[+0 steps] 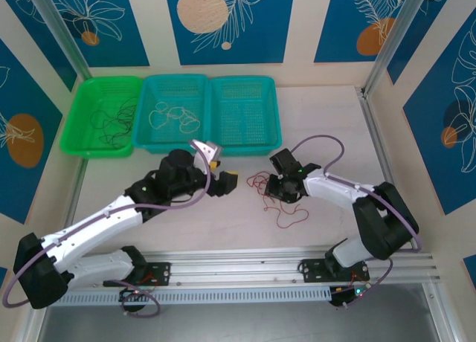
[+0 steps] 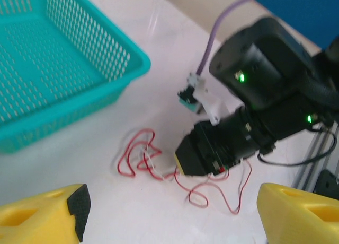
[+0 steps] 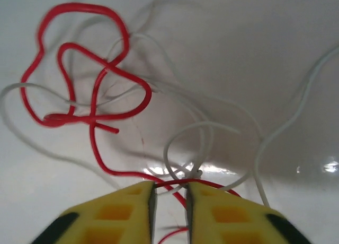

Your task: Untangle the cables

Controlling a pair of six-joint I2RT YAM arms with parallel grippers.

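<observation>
Next, my left gripper moves down and across toward my right gripper, onto the whitish cable end (image 1: pixel 260 181) (image 2: pixel 146 153) among the red loops, where it lies uncovered.
The cables (image 1: pixel 259 182) lie as a small red and whitish tangle on the white table, between the two arms. In the left wrist view the red loops (image 2: pixel 139 155) spread out beside and under the right arm's black head. My right gripper (image 1: pixel 278 189) is down on the tangle. Its yellow fingers (image 3: pixel 132 212) stand a narrow gap apart, and a red wire (image 3: pixel 95 79) and a white wire (image 3: pixel 207 128) run across that gap (image 3: pixel 170 190). My left gripper (image 1: pixel 223 183) hovers just left of the tangle, open wide (image 2: pixel 172 201), holding nothing.
Three baskets stand in a row at the back: a green one (image 1: pixel 83 111) with dark wires, a teal one (image 1: pixel 149 97) with whitish wires, and a teal one (image 1: pixel 268 97) with nothing in it. The teal basket's corner (image 2: pixel 132 63) is close to the left gripper.
</observation>
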